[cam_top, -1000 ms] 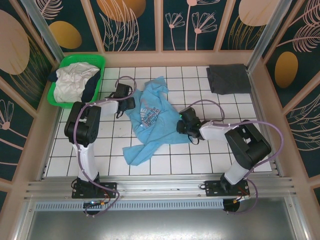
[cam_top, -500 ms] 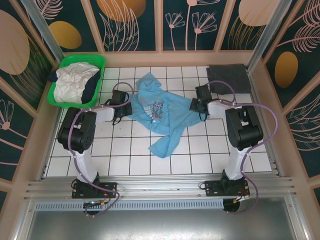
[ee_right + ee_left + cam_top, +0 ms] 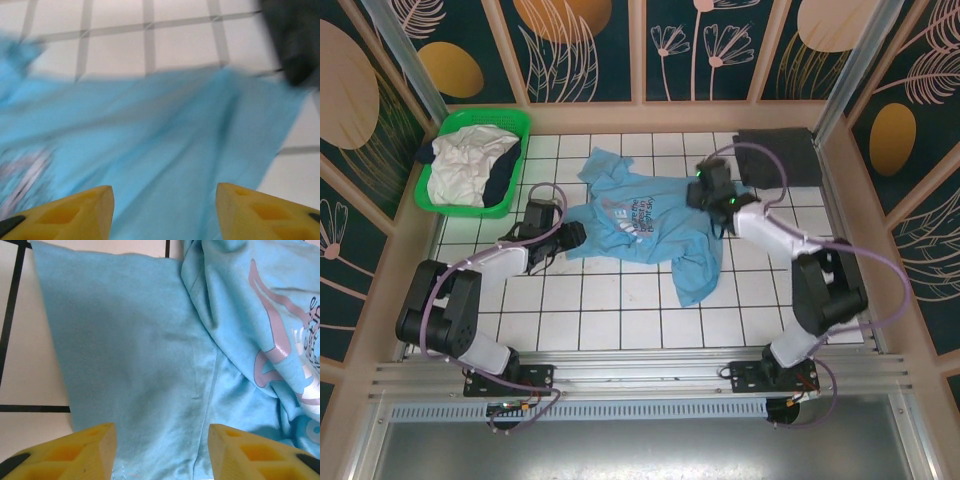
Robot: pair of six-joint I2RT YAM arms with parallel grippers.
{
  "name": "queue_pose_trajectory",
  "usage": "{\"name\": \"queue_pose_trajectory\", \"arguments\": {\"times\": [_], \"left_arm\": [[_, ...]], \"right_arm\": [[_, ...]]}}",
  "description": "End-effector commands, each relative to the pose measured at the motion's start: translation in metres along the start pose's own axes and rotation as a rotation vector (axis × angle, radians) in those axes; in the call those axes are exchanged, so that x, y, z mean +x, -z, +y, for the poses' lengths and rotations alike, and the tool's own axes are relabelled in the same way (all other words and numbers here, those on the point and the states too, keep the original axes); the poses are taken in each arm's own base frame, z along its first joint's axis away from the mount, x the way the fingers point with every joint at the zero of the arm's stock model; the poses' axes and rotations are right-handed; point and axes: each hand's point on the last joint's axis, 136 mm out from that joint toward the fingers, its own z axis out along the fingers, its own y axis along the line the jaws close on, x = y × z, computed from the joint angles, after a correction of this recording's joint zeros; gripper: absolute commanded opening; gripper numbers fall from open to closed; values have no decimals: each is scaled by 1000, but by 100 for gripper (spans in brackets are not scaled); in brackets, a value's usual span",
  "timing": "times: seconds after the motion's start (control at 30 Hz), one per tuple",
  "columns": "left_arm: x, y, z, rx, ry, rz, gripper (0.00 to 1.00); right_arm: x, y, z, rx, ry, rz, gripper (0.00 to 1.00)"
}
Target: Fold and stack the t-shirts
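Observation:
I should bring my right gripper back from the shirt's far corner and down onto its near end next, as the trailing part sticks out from the spread cloth.
A light blue t-shirt (image 3: 645, 220) with a chest print lies partly spread on the white tiled table, one part trailing toward the front (image 3: 695, 275). My left gripper (image 3: 570, 235) is at its left edge. In the left wrist view its yellow fingers (image 3: 90, 450) stand apart, open (image 3: 162, 440), over flat blue cloth (image 3: 130, 350). My right gripper (image 3: 708, 195) is at the shirt's back right corner, open (image 3: 165, 200) above blurred blue cloth (image 3: 165, 135). A folded dark grey t-shirt (image 3: 777, 157) lies at the back right. White and navy t-shirts (image 3: 470, 165) fill the basket.
The green plastic basket (image 3: 520, 125) stands at the back left corner. Patterned walls and metal posts close in the table on three sides. The dark grey shirt's edge (image 3: 295, 40) lies close to the right gripper. Bare tiles (image 3: 620, 310) run along the front.
The two grippers pulled the blue shirt apart, the right one travelling to the back right, the left one staying at the left edge. Both jaws shut, then opened, and the shirt lies wider.

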Motion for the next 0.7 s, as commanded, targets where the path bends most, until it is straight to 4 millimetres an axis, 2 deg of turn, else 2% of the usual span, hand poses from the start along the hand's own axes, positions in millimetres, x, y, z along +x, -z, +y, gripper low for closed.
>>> {"name": "queue_pose_trajectory", "arguments": {"times": [0.0,0.07,0.17,0.23,0.3,0.37,0.47,0.53,0.63,0.67], "left_arm": [[-23,-12,0,-48,-26,-17,54],[-25,-22,4,-69,-36,-8,55],[-24,-31,10,-96,-38,6,55],[-16,-41,25,-157,-28,24,56],[-10,-48,30,-171,-36,44,57],[-7,-53,39,-211,-38,61,56],[-4,-53,54,-288,-44,63,56],[-3,-53,56,-297,-45,65,54],[1,-54,53,-275,-44,77,39],[2,-53,52,-262,-43,77,29]], "right_arm": [[70,36,40,-90,21,62,57],[114,50,57,-122,29,141,57],[174,64,56,-85,29,261,57],[207,67,48,-37,32,336,57],[231,68,34,39,41,392,57],[243,70,27,74,54,421,57],[249,75,24,83,61,431,57],[253,76,24,71,56,443,57],[261,77,21,50,55,457,56],[263,76,18,59,57,460,51]]}}
